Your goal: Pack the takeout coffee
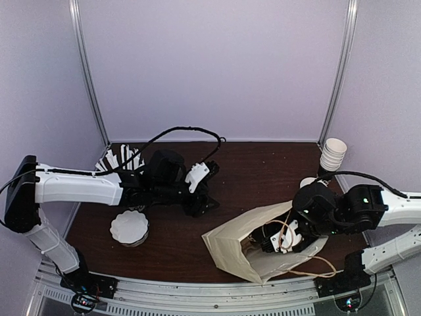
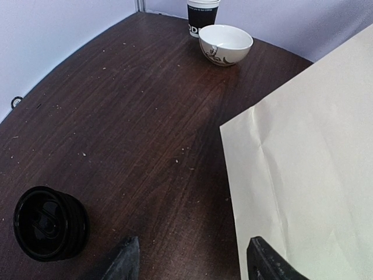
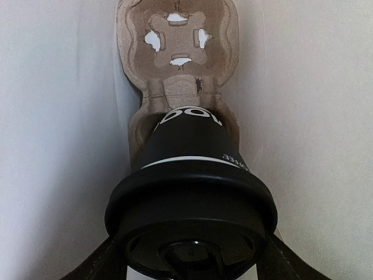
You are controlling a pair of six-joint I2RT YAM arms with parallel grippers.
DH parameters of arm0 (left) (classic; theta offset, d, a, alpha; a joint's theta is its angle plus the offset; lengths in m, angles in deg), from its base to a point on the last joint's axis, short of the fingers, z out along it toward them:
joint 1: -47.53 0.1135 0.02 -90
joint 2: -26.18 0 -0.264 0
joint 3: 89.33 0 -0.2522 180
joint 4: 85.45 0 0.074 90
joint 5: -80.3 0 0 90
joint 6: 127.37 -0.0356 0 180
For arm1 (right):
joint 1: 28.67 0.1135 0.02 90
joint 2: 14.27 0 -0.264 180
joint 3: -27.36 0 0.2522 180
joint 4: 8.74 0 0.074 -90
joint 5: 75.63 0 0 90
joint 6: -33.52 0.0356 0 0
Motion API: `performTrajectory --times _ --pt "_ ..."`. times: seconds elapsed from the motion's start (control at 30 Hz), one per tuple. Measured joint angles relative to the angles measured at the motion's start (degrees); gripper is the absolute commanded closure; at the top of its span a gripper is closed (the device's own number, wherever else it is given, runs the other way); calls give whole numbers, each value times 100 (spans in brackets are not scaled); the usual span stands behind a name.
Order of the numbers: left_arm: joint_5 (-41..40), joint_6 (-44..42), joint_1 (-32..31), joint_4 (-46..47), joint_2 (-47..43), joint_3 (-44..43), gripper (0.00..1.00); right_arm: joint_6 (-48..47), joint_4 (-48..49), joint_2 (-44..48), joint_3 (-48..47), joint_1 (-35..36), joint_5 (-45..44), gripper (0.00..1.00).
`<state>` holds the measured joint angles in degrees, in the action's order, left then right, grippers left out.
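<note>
The bag lies tipped. My right gripper will swing outward and to the left in the top view and release the cup in the carrier's near pocket.
In the right wrist view the takeout coffee (image 3: 189, 169), a dark paper cup with a black domed lid, sits with its base in the near pocket of a brown cardboard cup carrier (image 3: 175, 64) inside the paper bag (image 3: 315, 116). My right gripper (image 3: 189, 269) is shut on the lid, a finger on each side. In the top view the right gripper (image 1: 281, 238) reaches into the mouth of the cream bag (image 1: 231, 245), which lies at the front right. My left gripper (image 2: 192, 259) is open and empty, low over the table beside the bag (image 2: 303, 175); it also shows in the top view (image 1: 202, 201).
A stack of black lids (image 2: 49, 224) sits behind the left gripper. A white bowl (image 2: 226, 44) and stacked lidless cups (image 1: 333, 155) stand at the back right. A white fluted stack (image 1: 129, 228) sits front left, with straws (image 1: 122, 158) behind it.
</note>
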<state>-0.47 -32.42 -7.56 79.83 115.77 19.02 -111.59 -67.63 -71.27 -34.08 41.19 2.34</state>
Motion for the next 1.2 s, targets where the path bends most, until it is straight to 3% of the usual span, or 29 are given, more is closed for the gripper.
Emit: performTrajectory --times 0.67,0.9,1.2 --pt "90 -15 4 -63 85 -116 33 -2 33 -750 -118 -101 -466 51" --pt "55 13 17 -55 -15 22 33 -22 -229 -1305 -619 -271 -275 51" --pt "-166 271 229 -33 -769 702 33 22 -964 -2004 -1513 -509 210 51"
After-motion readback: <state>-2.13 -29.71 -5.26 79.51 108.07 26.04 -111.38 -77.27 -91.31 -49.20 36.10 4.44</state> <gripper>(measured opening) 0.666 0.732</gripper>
